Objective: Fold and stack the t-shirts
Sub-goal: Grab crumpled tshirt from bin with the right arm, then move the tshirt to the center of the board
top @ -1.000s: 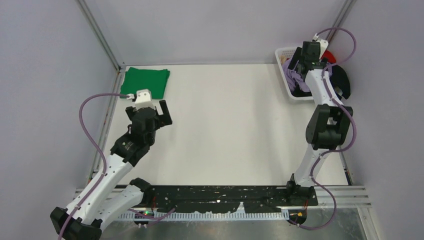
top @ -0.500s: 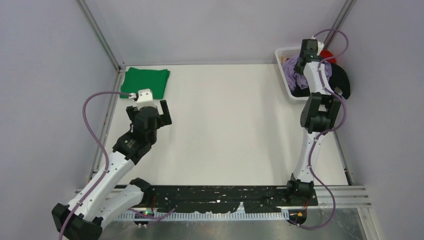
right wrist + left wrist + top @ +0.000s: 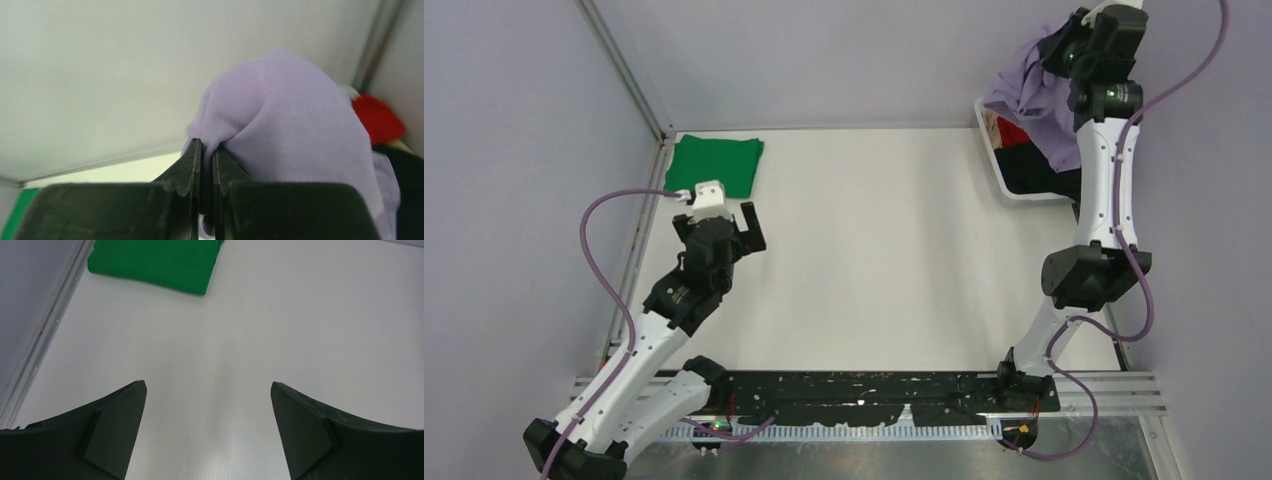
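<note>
I should swing the lavender t-shirt toward the table's middle, then down and back, and open my right gripper, since the white table lies empty beside the basket.
A folded green t-shirt lies flat at the table's far left corner. My left gripper hovers open just in front of it, nothing between its fingers. High above the white basket at the far right, my right gripper is shut on a pinch of the lavender t-shirt, which hangs bunched below it. A red t-shirt and a black t-shirt remain in the basket.
Metal frame posts stand at the table's two far corners, with grey walls behind and at both sides. The white table stretches between the arms. A black rail runs along the near edge.
My right gripper shut on the lavender t-shirt in the basket and rose high, pulling the shirt up out of it and uncovering the red and black ones. The left arm barely moved.
</note>
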You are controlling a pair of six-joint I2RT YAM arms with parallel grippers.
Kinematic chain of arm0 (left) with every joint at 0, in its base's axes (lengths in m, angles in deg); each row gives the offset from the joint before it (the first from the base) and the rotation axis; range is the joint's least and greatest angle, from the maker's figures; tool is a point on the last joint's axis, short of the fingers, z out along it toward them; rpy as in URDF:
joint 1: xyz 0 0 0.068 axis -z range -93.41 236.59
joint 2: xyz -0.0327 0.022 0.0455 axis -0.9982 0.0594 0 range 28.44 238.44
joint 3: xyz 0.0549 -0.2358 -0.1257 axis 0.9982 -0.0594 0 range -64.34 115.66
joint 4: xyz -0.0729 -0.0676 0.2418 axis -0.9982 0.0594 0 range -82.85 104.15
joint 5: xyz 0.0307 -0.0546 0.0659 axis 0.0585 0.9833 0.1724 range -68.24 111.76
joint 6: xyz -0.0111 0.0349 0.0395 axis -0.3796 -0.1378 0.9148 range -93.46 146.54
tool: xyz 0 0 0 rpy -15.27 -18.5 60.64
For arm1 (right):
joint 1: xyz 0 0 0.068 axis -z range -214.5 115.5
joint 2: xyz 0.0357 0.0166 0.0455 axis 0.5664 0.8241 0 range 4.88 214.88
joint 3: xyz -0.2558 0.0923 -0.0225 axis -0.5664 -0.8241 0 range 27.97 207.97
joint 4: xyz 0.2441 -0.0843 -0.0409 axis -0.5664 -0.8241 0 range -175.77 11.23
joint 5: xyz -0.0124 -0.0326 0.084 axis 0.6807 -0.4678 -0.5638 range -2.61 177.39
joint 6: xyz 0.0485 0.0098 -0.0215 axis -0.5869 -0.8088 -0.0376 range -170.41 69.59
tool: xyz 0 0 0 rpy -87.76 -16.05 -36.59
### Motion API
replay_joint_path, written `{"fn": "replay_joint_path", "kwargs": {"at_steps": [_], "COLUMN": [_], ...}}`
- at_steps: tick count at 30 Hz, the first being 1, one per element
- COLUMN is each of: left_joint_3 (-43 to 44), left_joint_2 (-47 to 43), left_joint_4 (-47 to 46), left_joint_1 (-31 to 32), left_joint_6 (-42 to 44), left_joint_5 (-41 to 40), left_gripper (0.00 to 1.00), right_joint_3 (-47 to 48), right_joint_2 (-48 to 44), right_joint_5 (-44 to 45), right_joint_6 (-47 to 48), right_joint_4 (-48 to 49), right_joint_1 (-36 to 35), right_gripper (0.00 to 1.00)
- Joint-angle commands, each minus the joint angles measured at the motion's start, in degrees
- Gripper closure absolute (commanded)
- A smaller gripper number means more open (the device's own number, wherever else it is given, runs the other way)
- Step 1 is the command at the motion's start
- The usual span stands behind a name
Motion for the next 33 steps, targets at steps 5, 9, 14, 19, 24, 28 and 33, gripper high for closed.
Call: {"fn": "replay_joint_path", "kwargs": {"at_steps": [5, 9, 14, 19, 24, 28, 33], "left_joint_3": [-1.25, -2.19, -3.12, -2.38, -3.34, -4.17, -1.36], "left_joint_2": [-2.34, -3.93, -5.57, -7.45, -8.97, -6.79, 2.04], "left_joint_4": [-2.53, -1.98, -0.66, 3.27, 5.56, 5.55, 8.66], "left_joint_1": [0.02, 0.03, -0.02, 0.03, -0.03, -0.04, -1.32], "left_joint_6": [-1.39, -2.11, -3.31, -6.14, -9.83, -12.4, -14.75], "left_joint_5": [1.94, 2.09, 0.41, -2.94, -3.57, -3.35, 3.09], "left_gripper": [0.0, 0.01, 0.0, 0.0, 0.0, 0.0, 0.0], "right_joint_3": [4.33, 3.42, 3.2, -2.18, -15.28, -31.49, -34.21], "right_joint_2": [-12.06, -14.65, -15.11, -17.85, -24.22, -25.38, -12.85], "right_joint_5": [-29.17, -35.09, -37.72, -33.13, -9.89, -1.61, 3.89], "right_joint_6": [-4.55, -2.86, 0.91, 0.78, -6.1, -13.65, -15.16], "right_joint_4": [9.07, 9.01, 7.13, 4.79, -1.49, -3.39, -8.53], "right_joint_1": [-7.19, -16.05, -26.24, -29.13, -29.06, -28.53, -24.08], "right_gripper": [0.95, 0.95, 0.95, 0.95, 0.95, 0.93, 0.12]}}
